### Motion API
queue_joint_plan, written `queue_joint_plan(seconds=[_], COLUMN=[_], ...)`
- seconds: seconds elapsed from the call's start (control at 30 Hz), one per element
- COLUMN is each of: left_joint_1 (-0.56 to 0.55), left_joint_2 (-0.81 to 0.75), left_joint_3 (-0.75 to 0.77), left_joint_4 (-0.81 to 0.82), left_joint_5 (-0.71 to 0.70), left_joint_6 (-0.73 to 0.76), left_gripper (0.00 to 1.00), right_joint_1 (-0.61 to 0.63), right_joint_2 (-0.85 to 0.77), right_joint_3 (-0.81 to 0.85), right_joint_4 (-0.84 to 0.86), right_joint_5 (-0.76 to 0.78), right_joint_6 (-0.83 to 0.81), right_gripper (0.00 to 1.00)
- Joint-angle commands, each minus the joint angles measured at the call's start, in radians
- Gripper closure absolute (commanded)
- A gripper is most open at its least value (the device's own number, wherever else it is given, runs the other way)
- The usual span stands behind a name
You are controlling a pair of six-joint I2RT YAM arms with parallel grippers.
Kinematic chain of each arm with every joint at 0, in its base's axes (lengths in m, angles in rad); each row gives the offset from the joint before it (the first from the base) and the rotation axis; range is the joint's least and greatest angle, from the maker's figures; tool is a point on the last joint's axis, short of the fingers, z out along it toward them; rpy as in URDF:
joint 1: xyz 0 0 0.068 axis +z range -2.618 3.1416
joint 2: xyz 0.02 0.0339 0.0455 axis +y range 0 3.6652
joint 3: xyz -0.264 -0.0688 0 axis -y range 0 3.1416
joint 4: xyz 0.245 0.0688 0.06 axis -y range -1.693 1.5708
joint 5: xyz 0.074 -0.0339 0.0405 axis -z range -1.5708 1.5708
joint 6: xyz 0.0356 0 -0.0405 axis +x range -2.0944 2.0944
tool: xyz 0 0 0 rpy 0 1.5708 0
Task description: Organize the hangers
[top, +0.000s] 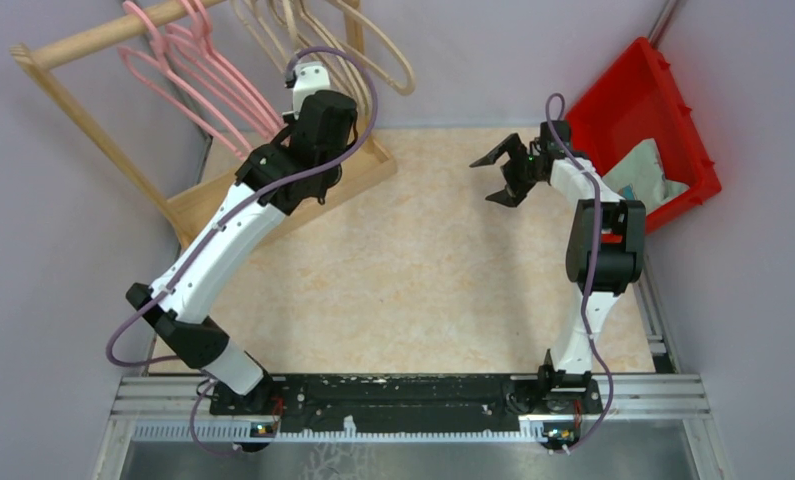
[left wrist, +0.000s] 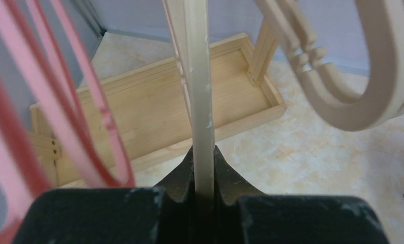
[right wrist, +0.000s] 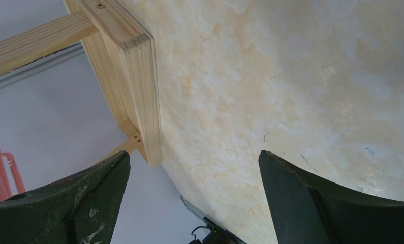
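Next I will slide the beige hanger in my left gripper across to the pink hangers and release it, as they hang to the gripper's left in the top view.
Pink hangers [top: 201, 72] hang on the left part of the wooden rack's pole [top: 101, 36], and beige hangers [top: 378, 52] hang on the right part. My left gripper [top: 305, 66] reaches up among the beige ones. In the left wrist view it [left wrist: 204, 155] is shut on the thin bar of one beige hanger [left wrist: 199, 86]. Pink hangers [left wrist: 83, 96] are to its left and other beige hangers [left wrist: 352, 96] to its right. My right gripper [top: 495, 172] is open and empty above the table at the back right. Its jaws [right wrist: 194, 157] stand wide apart.
The rack's wooden base tray [top: 201, 205] stands at the table's back left and shows in the left wrist view [left wrist: 154, 107] and the right wrist view [right wrist: 138, 76]. A red bin [top: 663, 110] holding a bag stands at the back right, close behind the right arm.
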State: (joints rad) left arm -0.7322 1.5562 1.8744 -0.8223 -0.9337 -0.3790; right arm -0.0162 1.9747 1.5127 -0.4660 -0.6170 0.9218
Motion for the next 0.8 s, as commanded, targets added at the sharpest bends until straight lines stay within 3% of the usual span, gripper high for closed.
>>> queue_joint_plan(seconds=[0.0,0.23,0.77], left_joint_1=[0.05,0.085,0.082], left_joint_2=[0.069,0.138,-0.037], left_joint_3=[0.153,0.246,0.0], left_joint_4=[0.064,0.024,-0.036], left_joint_5=[0.063,0.121,0.104], left_joint_6=[0.092,0.095,-0.095], left_gripper=[1.0,1.0,1.0], right_joint_1=[-0.006,-0.015,-0.02], right_joint_2=[-0.003,-0.007,-0.011], right_joint_3=[0.001,-0.009,-0.077], right_joint_4=[0.057,0.065,0.093], right_joint_5=[-0.028,-0.036,-0.04], right_joint_6=[0.017,0.018,0.015], right_gripper=[0.03,0.03,0.03])
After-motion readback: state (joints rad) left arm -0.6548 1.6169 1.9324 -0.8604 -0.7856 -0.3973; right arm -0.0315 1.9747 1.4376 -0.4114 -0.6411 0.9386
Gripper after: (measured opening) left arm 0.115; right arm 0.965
